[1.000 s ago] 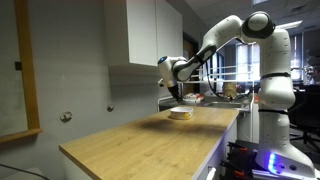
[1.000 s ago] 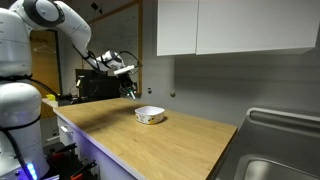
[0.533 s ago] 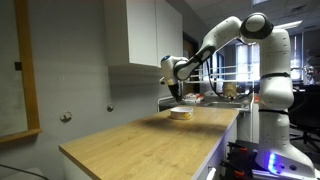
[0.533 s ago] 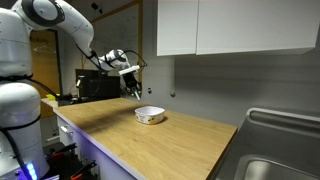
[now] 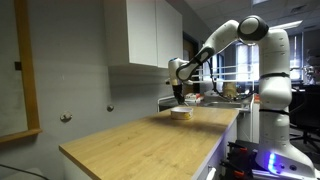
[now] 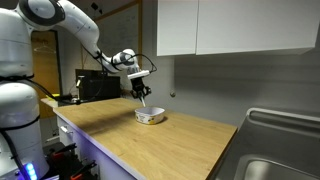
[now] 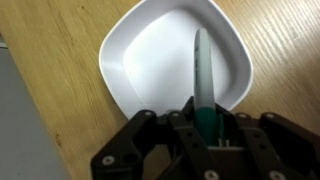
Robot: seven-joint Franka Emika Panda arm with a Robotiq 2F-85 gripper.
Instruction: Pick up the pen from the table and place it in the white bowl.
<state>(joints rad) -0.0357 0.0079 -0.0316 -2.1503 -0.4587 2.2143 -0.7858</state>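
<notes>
The gripper should next go down toward the open inside of the bowl below it and let go of the pen [image 7: 203, 75] there, because the pen's tip is still hanging above the bowl's rim.
The white bowl [image 7: 175, 55] sits on the light-wood table [image 7: 60, 40]; it also shows in both exterior views [image 5: 181, 114] [image 6: 150, 115]. My gripper [image 7: 205, 125] is shut on the pen [image 7: 203, 75], a thin light grey stick, dark green at the grip, that points out from the jaws over the bowl's inside. In both exterior views the gripper [image 5: 179, 97] [image 6: 141, 92] hangs just above the bowl, with the pen tip [image 6: 145, 102] pointing down toward it. The bowl holds nothing.
White wall cabinets [image 6: 230, 25] hang above the table's back edge. A metal sink [image 6: 280, 150] lies at one end of the table [image 6: 150, 140]. The robot base [image 5: 281, 157] stands beside the table's side edge. Shelves with clutter are behind the arm.
My gripper has moved sideways with the pen from beside the bowl to right above it and come a little lower. The bowl has not moved.
</notes>
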